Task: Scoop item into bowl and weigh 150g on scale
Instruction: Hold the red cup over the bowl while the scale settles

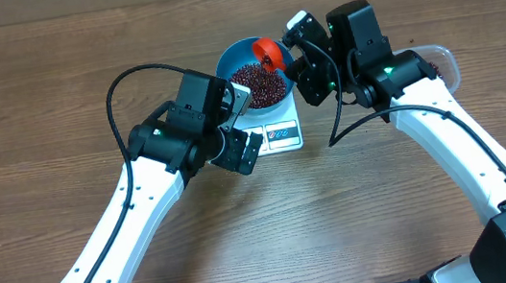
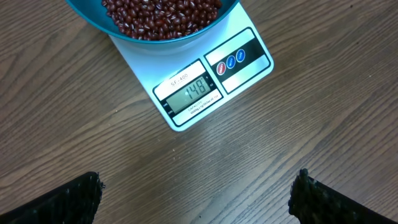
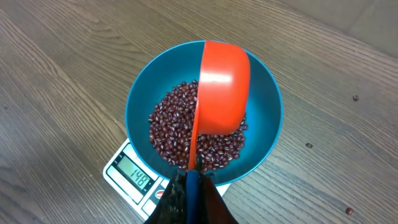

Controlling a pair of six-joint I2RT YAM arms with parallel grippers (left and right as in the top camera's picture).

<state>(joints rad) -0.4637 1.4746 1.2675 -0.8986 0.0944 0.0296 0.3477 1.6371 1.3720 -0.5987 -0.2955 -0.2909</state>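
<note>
The right gripper swings off the bowl (image 1: 242,64) next and releases the scoop over the clear plastic tub (image 1: 440,62), as that lies to its right in the overhead view.
The blue bowl (image 1: 242,64) (image 2: 155,34) (image 3: 264,118) stands on the white scale (image 1: 276,131) (image 2: 205,78) (image 3: 127,171). A pile of dark red-brown beans (image 1: 259,84) (image 2: 161,15) (image 3: 171,127) fills its bottom. The scale's display reads 148. My right gripper (image 1: 293,59) (image 3: 193,180) is shut on the handle of a red scoop (image 1: 267,53) (image 3: 221,87), which is tipped on its side over the beans. My left gripper (image 1: 243,123) (image 2: 198,193) hangs open over bare table just in front of the scale, with nothing between its fingers.
A clear plastic tub (image 1: 444,62) shows partly behind the right arm at the right. A few stray beans (image 3: 355,98) lie on the wooden table to the right of the bowl.
</note>
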